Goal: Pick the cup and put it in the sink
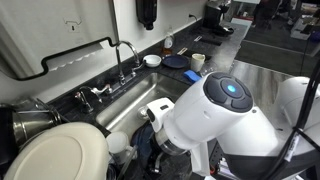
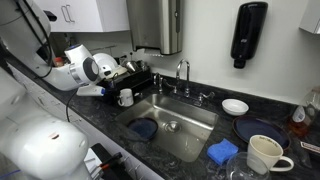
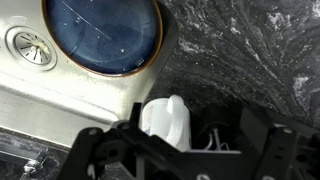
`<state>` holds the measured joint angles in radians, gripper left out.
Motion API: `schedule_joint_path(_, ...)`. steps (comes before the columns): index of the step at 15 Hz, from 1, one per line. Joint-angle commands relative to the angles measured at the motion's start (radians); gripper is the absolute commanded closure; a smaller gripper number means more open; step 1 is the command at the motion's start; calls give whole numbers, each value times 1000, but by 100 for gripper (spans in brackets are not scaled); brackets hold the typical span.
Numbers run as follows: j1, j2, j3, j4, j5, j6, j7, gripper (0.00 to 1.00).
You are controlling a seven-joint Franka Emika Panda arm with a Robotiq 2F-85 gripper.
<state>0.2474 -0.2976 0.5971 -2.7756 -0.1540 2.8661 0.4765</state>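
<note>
I will next lower my gripper onto the handle side and close it there, because the cup's handle shows between my open fingers, which are still above it.
The cup [image 2: 126,98] is small, white and has a handle. It stands on the dark counter just left of the sink [image 2: 185,135]. In the wrist view the cup [image 3: 165,120] sits between the fingers of my gripper [image 3: 178,140], close to one finger, with a gap to the other. The gripper [image 2: 114,93] is open and reaches the cup from the left. The steel sink shows in the wrist view [image 3: 50,95] with its drain [image 3: 30,47] and a blue plate [image 3: 103,35] lying in it. The faucet [image 2: 183,75] stands at the sink's back rim.
A dish rack [image 2: 135,78] stands behind the cup. Right of the sink are a white bowl [image 2: 235,106], a second blue plate [image 2: 258,130], a blue sponge [image 2: 222,151] and a large cream mug [image 2: 262,153]. A soap dispenser [image 2: 247,33] hangs on the wall.
</note>
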Motion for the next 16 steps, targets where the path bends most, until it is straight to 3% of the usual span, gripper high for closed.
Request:
schedule_joint_path(1,-93,68,61,13,-78,77,85,0)
schedule_joint_path(7,-212,109,140,33,-198,121,215,0)
schedule_joint_path(16,-377,223,262,153,-434,77,346,0)
